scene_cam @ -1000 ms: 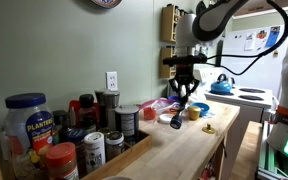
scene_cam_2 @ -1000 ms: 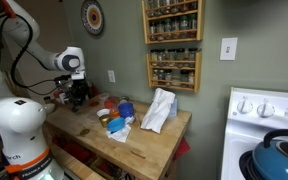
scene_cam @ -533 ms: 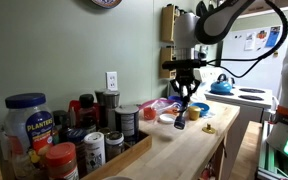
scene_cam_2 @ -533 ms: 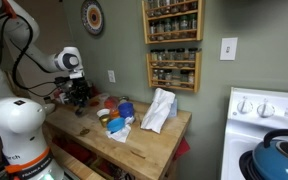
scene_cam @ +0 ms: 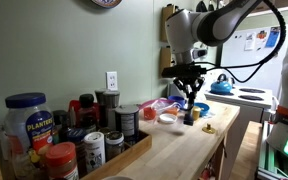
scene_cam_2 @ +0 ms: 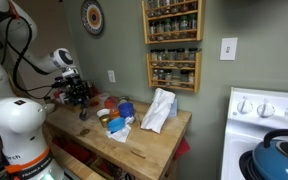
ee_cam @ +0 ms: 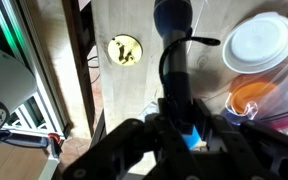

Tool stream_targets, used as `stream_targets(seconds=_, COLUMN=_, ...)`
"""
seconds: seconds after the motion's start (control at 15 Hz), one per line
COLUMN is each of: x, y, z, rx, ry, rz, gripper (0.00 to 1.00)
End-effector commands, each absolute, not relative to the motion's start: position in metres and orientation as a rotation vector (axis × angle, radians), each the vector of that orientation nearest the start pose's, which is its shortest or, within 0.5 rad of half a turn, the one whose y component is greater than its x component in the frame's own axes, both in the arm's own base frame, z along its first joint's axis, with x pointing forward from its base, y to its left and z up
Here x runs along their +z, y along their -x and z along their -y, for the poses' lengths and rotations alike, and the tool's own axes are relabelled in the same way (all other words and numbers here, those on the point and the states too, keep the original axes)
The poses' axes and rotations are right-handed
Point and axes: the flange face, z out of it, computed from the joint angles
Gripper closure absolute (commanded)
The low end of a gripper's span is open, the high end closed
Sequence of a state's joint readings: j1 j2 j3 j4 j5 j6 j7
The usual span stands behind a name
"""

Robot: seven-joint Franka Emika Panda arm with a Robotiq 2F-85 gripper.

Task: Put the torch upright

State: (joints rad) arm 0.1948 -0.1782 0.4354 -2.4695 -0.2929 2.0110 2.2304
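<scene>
The robot will next tilt and lower its gripper to let go of the torch upright on the wood (scene_cam: 189, 125) between the yellow object and the white lid, because that spot is below the gripper.
My gripper (scene_cam: 191, 98) is shut on the torch (scene_cam: 190, 113), a slim black flashlight that hangs nearly vertical below the fingers, just above the wooden counter (scene_cam: 179, 150). In the other exterior view the gripper (scene_cam_2: 81, 99) holds the torch (scene_cam_2: 82, 110) over the counter's left part. In the wrist view the torch (ee_cam: 173, 45) runs away from the fingers (ee_cam: 178, 125), its wider dark head toward the wood. I cannot tell if its end touches the counter.
A small yellow object (ee_cam: 124, 50) lies beside the torch. A white lid (ee_cam: 262, 42) and an orange cup (ee_cam: 250, 98) sit close by. Spice jars and a Planters jar (scene_cam: 29, 125) crowd one end. A white cloth (scene_cam_2: 159, 108) and a blue kettle (scene_cam: 221, 85) stand further off.
The gripper has shifted slightly sideways along the counter with the torch, and the torch now hangs straighter than before.
</scene>
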Motion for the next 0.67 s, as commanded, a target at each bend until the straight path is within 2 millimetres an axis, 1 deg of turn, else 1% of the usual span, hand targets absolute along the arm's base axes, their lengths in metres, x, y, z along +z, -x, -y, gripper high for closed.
stream_targets(seconds=0.0, x=0.323, y=-0.355, z=-0.249, rx=-0.61, ry=2.58, rz=-2.39, gripper=0.93)
stream_targets(seconds=0.33, x=0.31, y=-0.358, z=-0.263, rx=-0.774, ry=2.559, rz=-2.445, gripper=0.93)
stream_targets(seconds=0.47, x=0.307, y=-0.361, z=-0.267, rx=-0.861, ry=2.522, rz=-2.474, gripper=0.93)
stream_targets(seconds=0.6, x=0.303, y=-0.363, z=-0.269, rx=-0.905, ry=2.499, rz=-2.506, gripper=0.93)
